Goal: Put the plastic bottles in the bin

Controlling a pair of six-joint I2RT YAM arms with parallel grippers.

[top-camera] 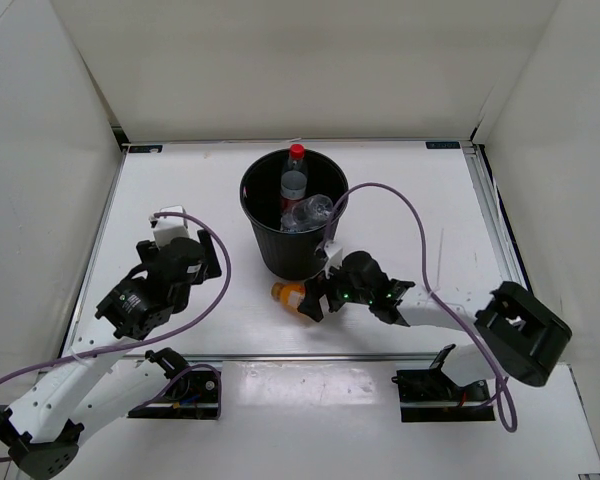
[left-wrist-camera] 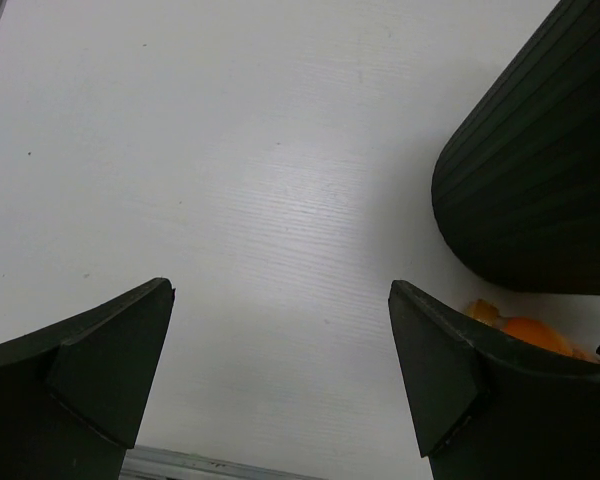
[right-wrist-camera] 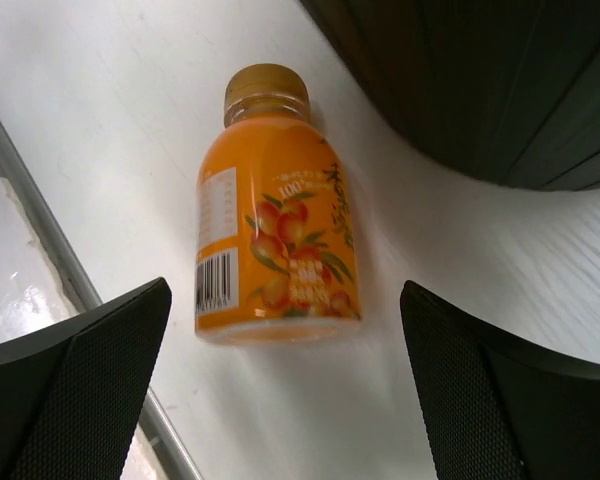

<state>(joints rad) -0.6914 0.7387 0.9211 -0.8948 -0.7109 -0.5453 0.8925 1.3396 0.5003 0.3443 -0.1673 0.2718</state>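
Next, my right gripper shifts slightly toward the orange bottle's cap and closes around the bottle's base end (right-wrist-camera: 278, 305), since that end already sits between the open fingers.
The short orange bottle (right-wrist-camera: 275, 230) lies on its side on the table, cap pointing away, close to the foot of the black bin (right-wrist-camera: 500, 90). My right gripper (right-wrist-camera: 285, 290) is open, and the bottle's base sits just between the fingertips, touching neither. From above, the orange bottle (top-camera: 288, 292) shows left of the right gripper (top-camera: 315, 290). The bin (top-camera: 263, 240) holds a red-capped bottle (top-camera: 295, 180) and a clear bottle (top-camera: 315, 212). My left gripper (left-wrist-camera: 280, 287) is open over bare table, left of the bin (left-wrist-camera: 540, 180). The orange bottle (left-wrist-camera: 525, 328) peeks past its right finger.
A metal rail (right-wrist-camera: 40, 210) runs along the table's near edge, just in front of the orange bottle. White walls enclose the table on three sides. Purple cables (top-camera: 400, 205) loop from both arms, the right one arching beside the bin.
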